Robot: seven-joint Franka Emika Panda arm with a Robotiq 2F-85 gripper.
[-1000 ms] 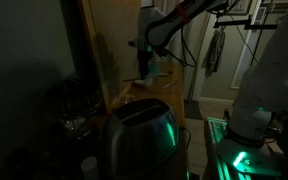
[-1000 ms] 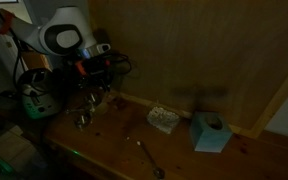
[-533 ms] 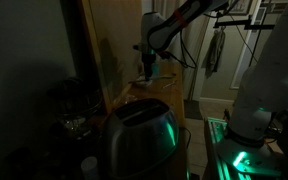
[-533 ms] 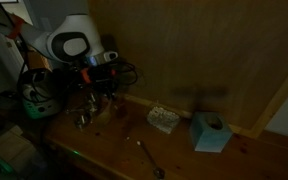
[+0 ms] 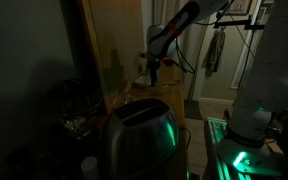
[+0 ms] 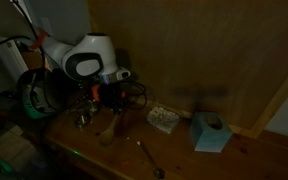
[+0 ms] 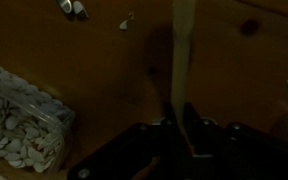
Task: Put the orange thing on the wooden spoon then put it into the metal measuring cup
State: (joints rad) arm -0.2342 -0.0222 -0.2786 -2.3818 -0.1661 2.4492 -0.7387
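My gripper lowers the wooden spoon next and releases its handle onto the bare tabletop below my gripper, since the spoon still hangs above it.
The scene is very dark. My gripper [image 6: 111, 101] hangs over the wooden table and is shut on the handle of the wooden spoon [image 6: 108, 126], which points down to the table. In the wrist view the pale spoon [image 7: 182, 50] runs up out of the jaws [image 7: 180, 118]. In an exterior view the gripper [image 5: 153, 68] is beside the wooden wall. A small metal measuring cup [image 6: 82, 120] stands left of the spoon. I cannot make out the orange thing.
A clear box of pale bits [image 6: 163, 119] [image 7: 19, 125], a blue tissue box [image 6: 211, 132] and a metal spoon [image 6: 149, 158] lie on the table. A shiny toaster [image 5: 139, 135] fills the foreground. A wooden wall [image 6: 204, 50] backs the table.
The arm has moved along the table away from the robot's base, toward the clear box, carrying the wooden spoon. The other things have not moved.
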